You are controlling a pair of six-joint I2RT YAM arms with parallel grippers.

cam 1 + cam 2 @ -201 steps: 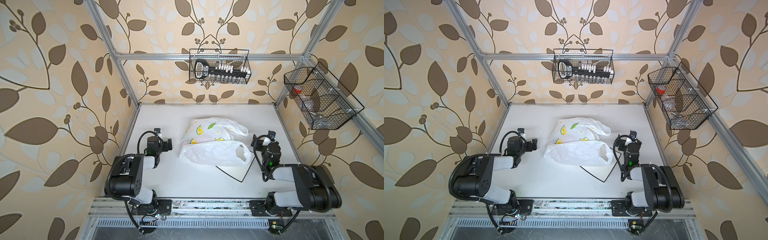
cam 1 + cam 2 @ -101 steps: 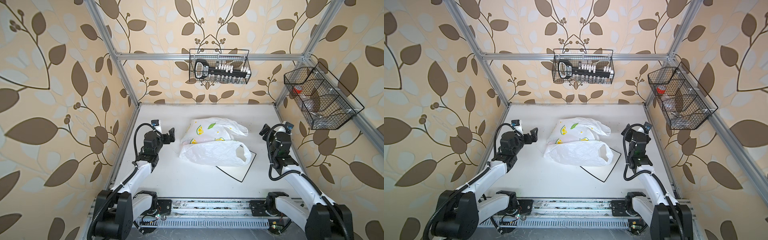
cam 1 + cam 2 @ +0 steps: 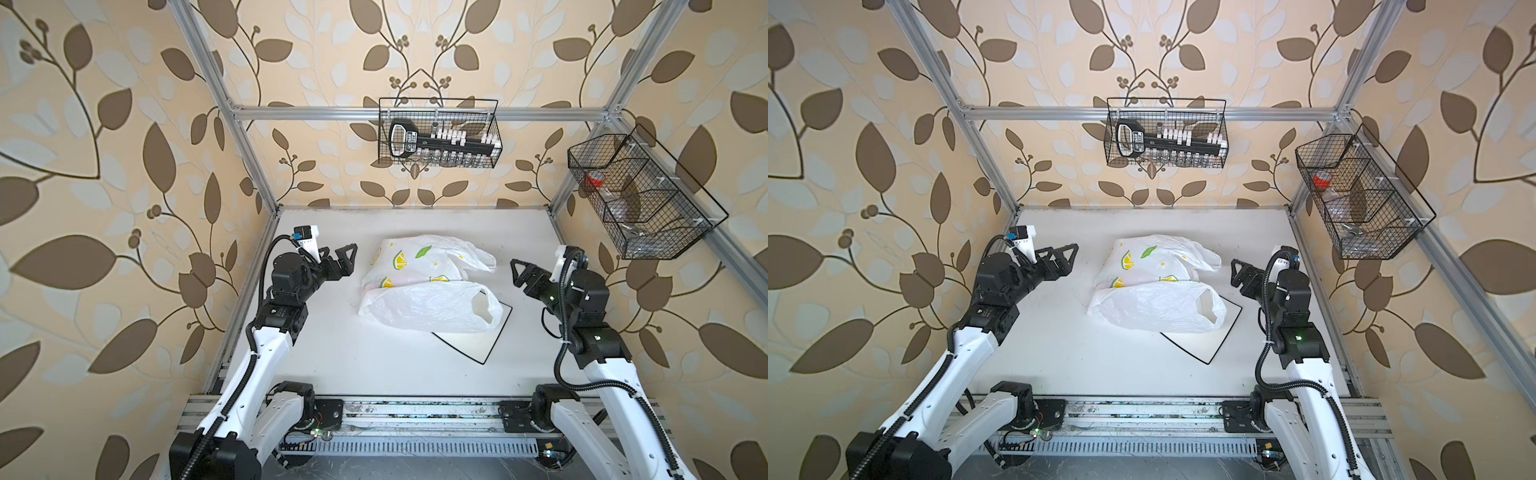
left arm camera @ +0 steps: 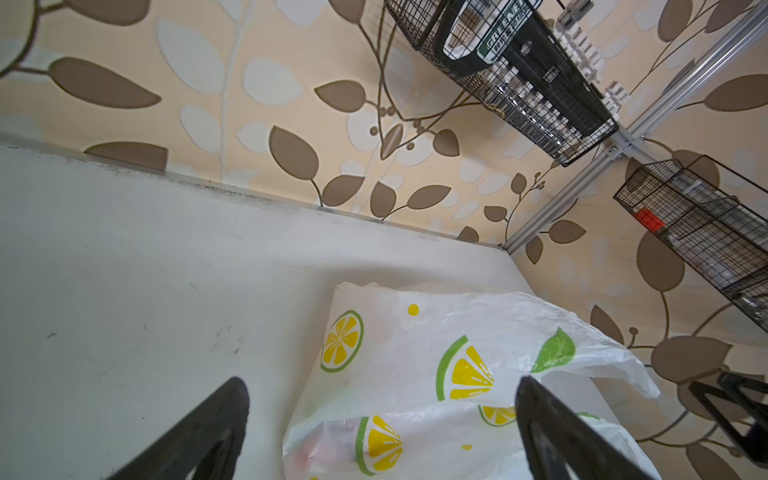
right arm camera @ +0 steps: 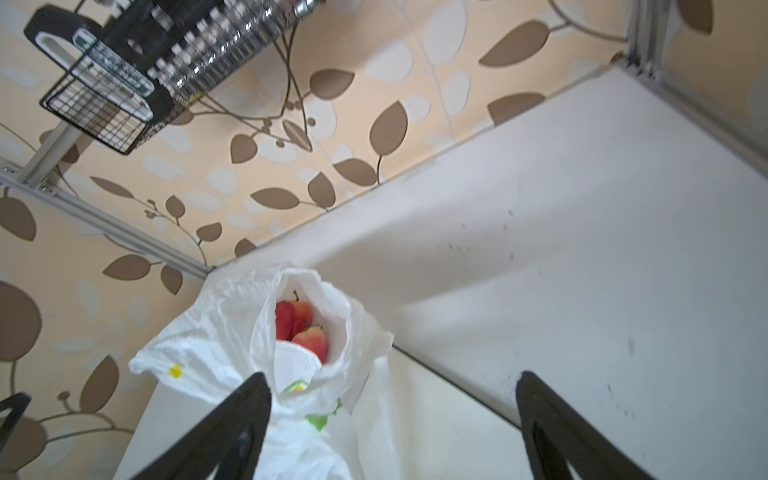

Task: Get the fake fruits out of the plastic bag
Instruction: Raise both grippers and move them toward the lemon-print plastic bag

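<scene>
The right gripper should next move its fingers down and back onto the loop of the bag's near handle edge (image 3: 495,312), clear of fruits.
The plastic bag (image 3: 428,286) (image 3: 1154,291) lies crumpled mid-table, white with lemon-slice prints, its handle end resting on a plate. In the right wrist view, red and pinkish fake fruits (image 5: 301,324) show inside the bag's (image 5: 232,353) open mouth. Through the film of the bag (image 4: 415,374) in the left wrist view only faint pink shows. My left gripper (image 3: 347,259) (image 3: 1069,257) (image 4: 382,381) hangs open just left of the bag. On the bag's right, my right gripper (image 3: 517,272) (image 3: 1235,272) (image 5: 391,375) is open and faces the mouth. Neither touches the bag.
A square white plate with a black rim (image 3: 478,345) (image 3: 1208,345) lies partly under the bag. One wire basket (image 3: 438,133) hangs on the back wall and another (image 3: 640,195) on the right wall, both above the table. Aluminium frame posts stand at the corners.
Both arms have unfolded from low near the table's front edge and risen toward the back. The grippers now flank the bag. The bag has not moved.
</scene>
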